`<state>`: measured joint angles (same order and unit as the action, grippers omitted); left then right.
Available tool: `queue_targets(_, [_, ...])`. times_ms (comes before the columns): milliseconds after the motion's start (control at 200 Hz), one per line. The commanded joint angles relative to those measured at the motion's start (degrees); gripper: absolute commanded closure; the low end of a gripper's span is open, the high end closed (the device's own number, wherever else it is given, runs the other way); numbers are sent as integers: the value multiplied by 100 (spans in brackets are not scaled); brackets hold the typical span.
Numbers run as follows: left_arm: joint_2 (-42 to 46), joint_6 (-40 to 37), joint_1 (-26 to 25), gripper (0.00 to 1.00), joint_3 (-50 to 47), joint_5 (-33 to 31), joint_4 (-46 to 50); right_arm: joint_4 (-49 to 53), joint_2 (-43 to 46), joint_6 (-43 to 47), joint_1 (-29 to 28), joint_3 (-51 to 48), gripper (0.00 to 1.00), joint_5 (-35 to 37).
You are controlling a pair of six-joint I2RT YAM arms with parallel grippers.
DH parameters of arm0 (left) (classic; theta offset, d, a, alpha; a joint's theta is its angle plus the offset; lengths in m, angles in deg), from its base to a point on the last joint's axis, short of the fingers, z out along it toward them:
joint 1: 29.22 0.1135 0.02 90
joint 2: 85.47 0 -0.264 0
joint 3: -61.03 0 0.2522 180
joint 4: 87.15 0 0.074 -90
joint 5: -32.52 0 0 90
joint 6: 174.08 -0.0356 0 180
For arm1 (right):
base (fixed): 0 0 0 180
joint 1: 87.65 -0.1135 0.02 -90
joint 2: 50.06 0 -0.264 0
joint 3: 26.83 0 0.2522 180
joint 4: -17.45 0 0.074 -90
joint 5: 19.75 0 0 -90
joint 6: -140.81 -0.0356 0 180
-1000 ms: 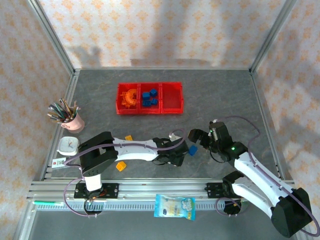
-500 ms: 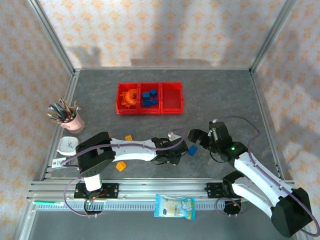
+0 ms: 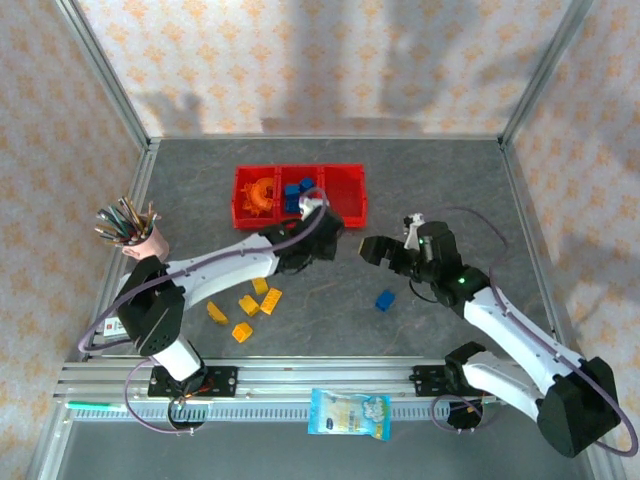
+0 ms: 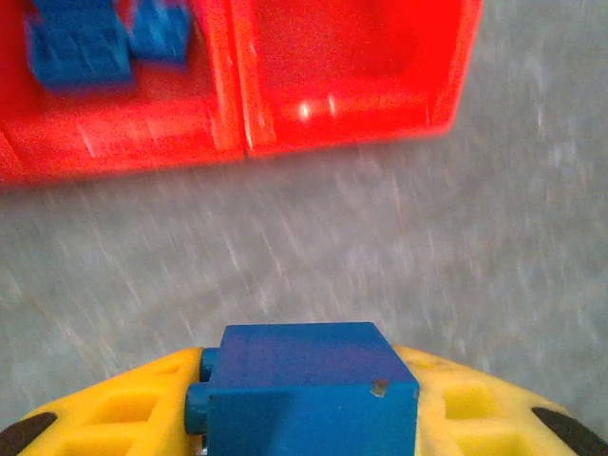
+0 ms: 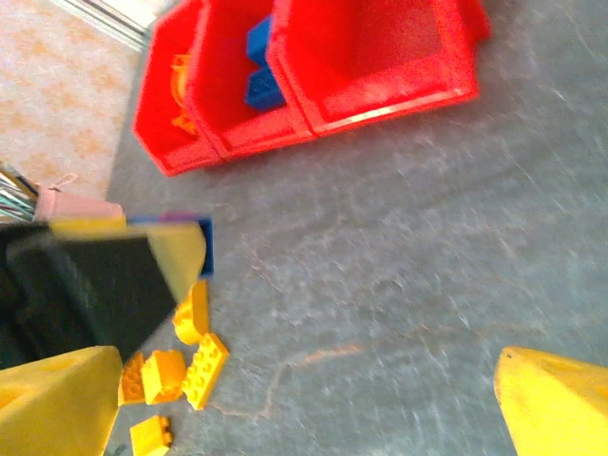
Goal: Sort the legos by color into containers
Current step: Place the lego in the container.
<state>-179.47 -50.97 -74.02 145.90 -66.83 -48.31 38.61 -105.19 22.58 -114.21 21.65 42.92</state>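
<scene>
I should next carry the blue lego outward with my left gripper over the middle red container (image 3: 297, 188) (image 4: 119, 57) and release it inside, because that container already holds blue legos.
My left gripper (image 3: 328, 222) is shut on a blue lego (image 4: 309, 389), which sits between its yellow fingers (image 4: 123, 418). It hovers just in front of the red containers (image 3: 300, 212). The left bin holds orange pieces (image 3: 262, 193), the middle one blue legos (image 3: 298, 192) and the right one (image 4: 351, 57) looks empty. My right gripper (image 3: 375, 250) stands open over bare table (image 5: 304, 408), right of the left gripper. Another blue lego (image 3: 385, 299) lies on the table. Several yellow legos (image 3: 262, 298) lie near the front left, also visible in the right wrist view (image 5: 195, 361).
A pink cup of pens (image 3: 140, 235) and a small white clock (image 3: 135, 290) stand at the left edge. A snack packet (image 3: 350, 413) lies on the rail in front. The metal frame and papered walls close in the table.
The left arm has swung from the table's front up toward the bins with a blue lego in its grip, uncovering the yellow legos. The right gripper has shifted back and left.
</scene>
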Motion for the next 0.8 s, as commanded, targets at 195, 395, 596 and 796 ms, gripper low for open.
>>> queue_targets(195, [-1581,-841,1313,67,1845,261,-236,-1177,-1029,-131,86,404,0,-164])
queue_targets(395, [-2632,-810,1767,66,2807,130,-84,-1289,-1570,-103,125,564,0,-16])
queue_targets(596, [-3005,-736,2001,45,3246,248,102,-1136,-1764,-12,195,725,0,-69])
queue_targets(796, [-2515,-838,1947,35,3076,484,89,-967,-1672,58,252,780,0,11])
